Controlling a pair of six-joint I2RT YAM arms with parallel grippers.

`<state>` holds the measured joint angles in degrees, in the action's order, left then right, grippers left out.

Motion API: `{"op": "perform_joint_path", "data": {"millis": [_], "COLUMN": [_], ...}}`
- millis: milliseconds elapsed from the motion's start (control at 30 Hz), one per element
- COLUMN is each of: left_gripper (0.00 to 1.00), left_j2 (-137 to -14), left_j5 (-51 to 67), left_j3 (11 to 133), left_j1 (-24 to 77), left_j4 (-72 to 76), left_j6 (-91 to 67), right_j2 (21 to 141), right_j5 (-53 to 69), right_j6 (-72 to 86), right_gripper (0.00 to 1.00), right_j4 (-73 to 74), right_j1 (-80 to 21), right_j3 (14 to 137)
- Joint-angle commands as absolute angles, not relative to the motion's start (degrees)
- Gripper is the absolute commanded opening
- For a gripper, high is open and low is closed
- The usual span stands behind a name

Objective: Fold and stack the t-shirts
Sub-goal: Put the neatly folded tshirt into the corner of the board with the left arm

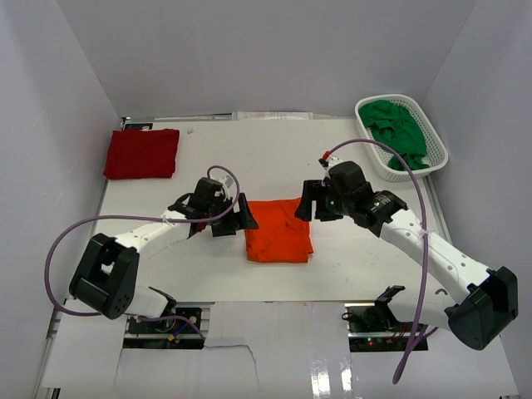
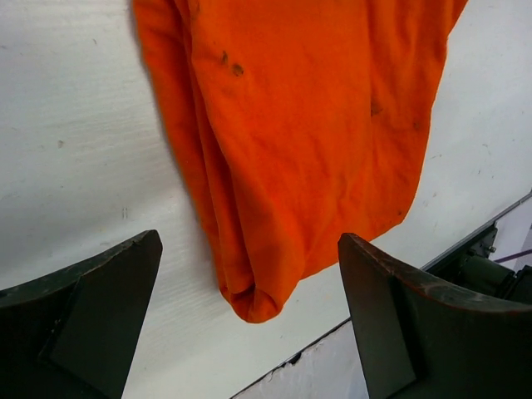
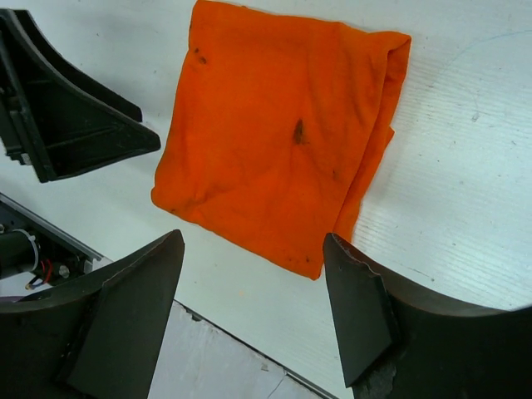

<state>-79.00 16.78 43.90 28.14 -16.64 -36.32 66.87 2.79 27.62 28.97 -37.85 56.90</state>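
I will next move my left gripper down and to the right in the top view onto the orange t-shirt's layered side edge, because it still lies below that gripper's open fingers.
The bright orange t-shirt lies folded into a small square on the white table, near the middle front; it also shows in the left wrist view and in the right wrist view. My left gripper is open and empty just left of it. My right gripper is open and empty just above its upper right corner. The dark red t-shirt lies folded at the back left. The green t-shirt is crumpled inside the white mesh basket at the back right.
The table's front edge runs close below the orange shirt. Grey walls enclose the table at the back and both sides. Purple cables loop from both arms. The left gripper's finger shows in the right wrist view.
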Motion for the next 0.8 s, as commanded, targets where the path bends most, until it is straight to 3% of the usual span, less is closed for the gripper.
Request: {"op": "perform_joint_path", "data": {"millis": [0,400,467,633,733,767], "left_gripper": [0.98,0.98,0.93,0.44,0.05,0.00], "left_j2": [-82.4,-92.1,-95.1,-101.4,-110.8,-112.2], "left_j5": [22.1,19.3,19.8,14.4,12.2,11.3], "left_j3": [39.2,39.5,39.8,40.7,45.1,46.4], "left_j1": [27.9,28.1,28.6,29.9,30.0,30.0], "left_j4": [-7.8,-1.1,-0.8,-0.4,-0.4,-0.5], "left_j6": [-39.9,-41.4,-41.5,-40.4,-39.2,-39.0], "right_j2": [64.6,61.0,60.9,60.5,60.7,60.7], "right_j5": [1.8,2.6,2.8,3.3,3.7,4.0], "right_j6": [26.4,27.3,27.2,27.2,27.0,27.0], "right_gripper": [0.74,0.74,0.74,0.74,0.74,0.74], "right_j4": [30.0,30.5,30.6,30.3,30.0,30.1], "right_j1": [-37.1,-36.3,-36.1,-35.8,-35.5,-35.5], "right_j3": [58.6,57.4,57.2,56.6,56.1,56.1]}}
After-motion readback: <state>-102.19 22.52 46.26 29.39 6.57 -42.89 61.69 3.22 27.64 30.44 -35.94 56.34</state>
